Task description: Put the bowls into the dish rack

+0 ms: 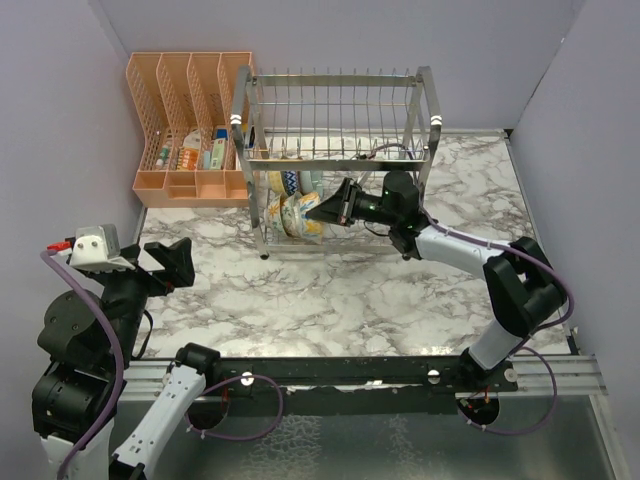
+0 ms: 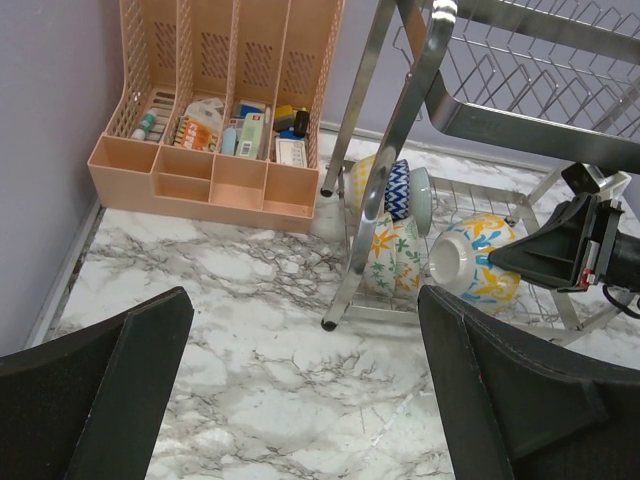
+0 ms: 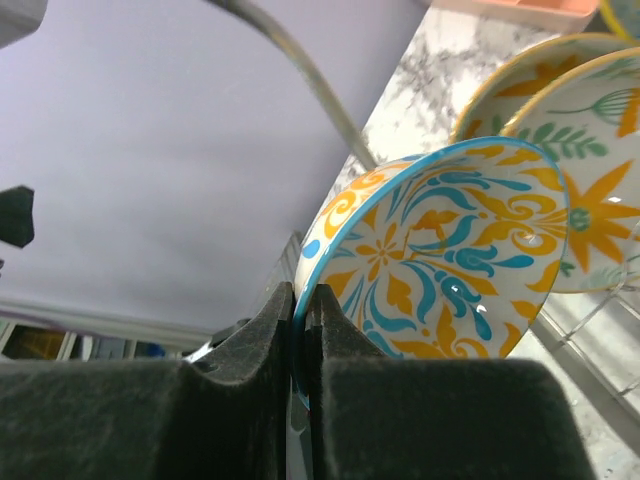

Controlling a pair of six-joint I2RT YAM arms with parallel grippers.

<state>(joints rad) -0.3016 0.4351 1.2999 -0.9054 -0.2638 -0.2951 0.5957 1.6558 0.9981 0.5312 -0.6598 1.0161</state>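
The blue-and-yellow patterned bowl should stand beside the green-and-orange floral bowl (image 2: pixel 385 262), because open wires show there. I should turn and lower my right gripper to put it there and let go of the patterned bowl's rim.
The chrome dish rack (image 1: pixel 335 100) stands at the back of the table. Several bowls lean in the left part of its lower tier. My right gripper (image 1: pixel 322 210) reaches into that tier, shut on the rim of a blue-and-yellow patterned bowl (image 3: pixel 450 260), which is tilted on edge beside a bowl with an orange flower (image 3: pixel 600 200). The left wrist view shows this held bowl (image 2: pixel 480 262) next to a green-and-orange floral bowl (image 2: pixel 385 262), with a blue-patterned bowl (image 2: pixel 398 190) and a pale teal bowl (image 2: pixel 422 200) behind. My left gripper (image 2: pixel 300 310) hangs open over the marble, left of the rack, with nothing in it.
A peach plastic organizer (image 1: pixel 190 130) with small packets stands against the rack's left side at the back left. Purple walls close the left, back and right. The rack's front left post (image 2: pixel 375 200) stands just ahead of my left gripper.
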